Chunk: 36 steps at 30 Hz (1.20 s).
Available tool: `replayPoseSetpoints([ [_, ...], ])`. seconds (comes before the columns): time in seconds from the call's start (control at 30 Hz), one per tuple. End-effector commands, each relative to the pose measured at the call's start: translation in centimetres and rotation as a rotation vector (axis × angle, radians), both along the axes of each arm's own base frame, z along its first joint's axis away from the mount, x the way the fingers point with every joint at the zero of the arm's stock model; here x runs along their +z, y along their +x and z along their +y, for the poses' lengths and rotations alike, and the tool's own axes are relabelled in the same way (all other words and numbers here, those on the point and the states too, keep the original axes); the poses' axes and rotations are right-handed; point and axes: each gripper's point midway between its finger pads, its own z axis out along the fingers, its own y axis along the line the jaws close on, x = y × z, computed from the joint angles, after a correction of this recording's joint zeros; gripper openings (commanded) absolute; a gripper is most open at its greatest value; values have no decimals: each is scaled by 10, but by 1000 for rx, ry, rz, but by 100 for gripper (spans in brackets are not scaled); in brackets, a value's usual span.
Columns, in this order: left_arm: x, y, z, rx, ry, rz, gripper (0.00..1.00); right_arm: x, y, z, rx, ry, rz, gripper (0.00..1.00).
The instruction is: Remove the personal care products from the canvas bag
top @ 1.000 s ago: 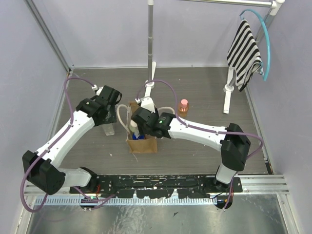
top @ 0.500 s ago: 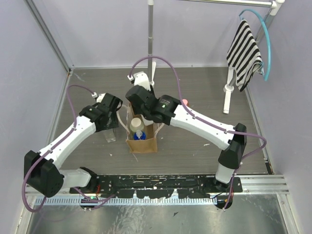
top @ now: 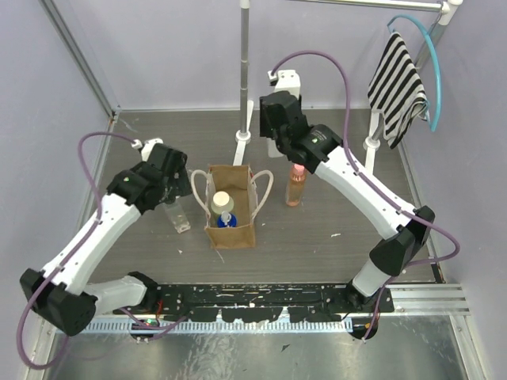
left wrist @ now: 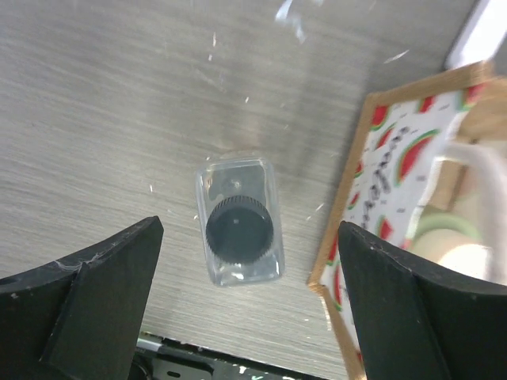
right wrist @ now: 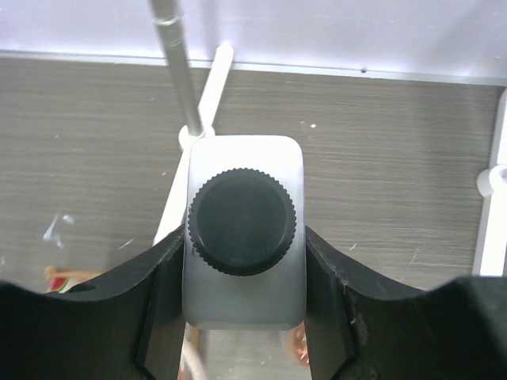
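Bare tabletop beyond the pink-orange bottle lies below my right gripper and to its right in the top view, so I should move the gripper down and across to release.
The canvas bag [top: 231, 229] stands upright mid-table, with a watermelon-print lining [left wrist: 396, 158]. A cream-capped bottle [top: 222, 201] and a small blue one [top: 226, 220] are inside it. A clear bottle with a dark cap [left wrist: 239, 229] stands on the table just left of the bag [top: 177, 215]. My left gripper [left wrist: 249, 305] hangs open above it, fingers apart from it. My right gripper [right wrist: 244, 269] is raised behind the bag [top: 277, 146], shut on a pale grey-white bottle with a dark ribbed cap [right wrist: 242, 222]. A pink-orange bottle [top: 295, 186] stands right of the bag.
A metal pole [top: 245, 71] on a white foot rises at the back, to the left of my right gripper [right wrist: 178, 63]. A striped cloth [top: 396, 83] hangs on a white rack [top: 370, 146] at the back right. A black rail [top: 253, 301] runs along the near edge.
My left gripper opened and let go of the clear bottle beside the bag. My right arm lifted out of the bag and swung up and back right with the pale bottle.
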Motion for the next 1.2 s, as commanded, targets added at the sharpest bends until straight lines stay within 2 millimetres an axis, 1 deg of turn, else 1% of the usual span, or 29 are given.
replayPoseSetpoints([
  [0.0,82,-5,7,15,-55,-190,99,77,19,-29,-44,196,-233,23],
  [0.03,99,-7,5,0,-63,-220,99,70,26,-33,-54,196,-225,23],
  [0.1,127,-10,-2,-46,-84,-259,99,50,38,-42,-76,188,-207,22],
  [0.2,159,-11,-23,-139,-151,-273,99,17,55,-51,-108,173,-197,21],
  [0.3,178,-15,-46,-217,-176,-260,99,-15,65,-63,-164,123,-223,22],
  [0.33,178,-13,-56,-246,-179,-242,99,-26,67,-65,-173,113,-232,23],
  [0.37,181,-16,-66,-284,-193,-235,99,-36,68,-66,-177,106,-230,23],
  [0.4,172,-10,-78,-306,-181,-199,99,-46,71,-67,-181,100,-220,23],
  [0.47,158,-5,-92,-332,-160,-155,99,-61,75,-68,-185,87,-197,23],
  [0.5,146,-2,-98,-338,-151,-125,99,-69,76,-68,-185,79,-183,22],
  [0.6,115,6,-120,-359,-158,-61,100,-86,79,-67,-183,63,-147,22],
  [0.67,93,10,-129,-363,-145,-18,100,-94,79,-67,-182,57,-130,22],
  [0.77,63,13,-138,-364,-112,50,100,-103,79,-68,-177,52,-110,22],
  [0.87,40,15,-139,-359,-78,86,100,-110,79,-70,-179,42,-93,22],
  [0.97,22,12,-145,-374,-82,121,99,-115,78,-72,-180,42,-84,22],
  [1.07,10,10,-149,-383,-79,139,98,-119,78,-74,-184,42,-74,22],
  [1.17,-3,7,-152,-391,-77,166,93,-123,78,-76,-187,39,-61,22],
])
